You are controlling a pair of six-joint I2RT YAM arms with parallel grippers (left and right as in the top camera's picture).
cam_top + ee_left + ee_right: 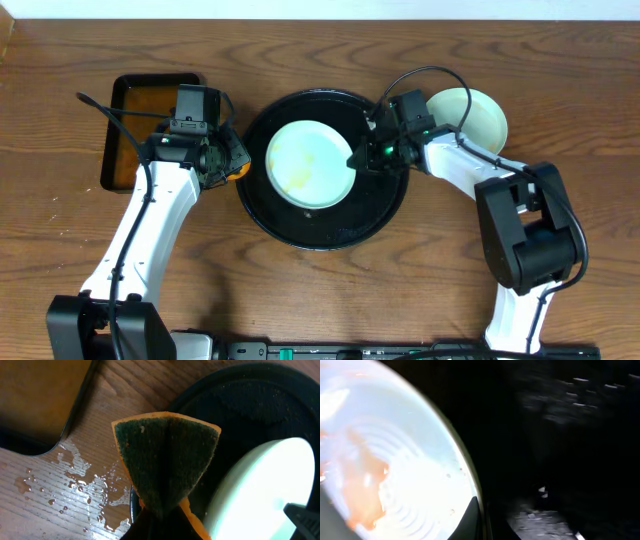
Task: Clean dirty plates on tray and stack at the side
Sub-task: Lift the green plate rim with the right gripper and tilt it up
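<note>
My right gripper holds the plate only by its rim, so the plate could slip out and drop back onto the round tray when I tilt it up next.
A pale mint-blue plate (310, 163) with an orange-yellow smear is held up over the round black tray (330, 225). My right gripper (360, 158) is at the plate's right rim. In the right wrist view one finger (474, 519) lies over the rim of the plate (410, 445), and the orange smear (365, 485) shows; the gripper looks shut on the rim. My left gripper (228, 160) is shut on an orange sponge with a green pad (167, 460), held at the tray's left edge (250, 405), beside the plate (265, 490). A pale yellow plate (470, 118) rests on the table to the right.
A rectangular black tray with brownish liquid (140, 135) stands at the left, and also shows in the left wrist view (35, 405). Water drops (75, 485) wet the wood between it and the round tray.
</note>
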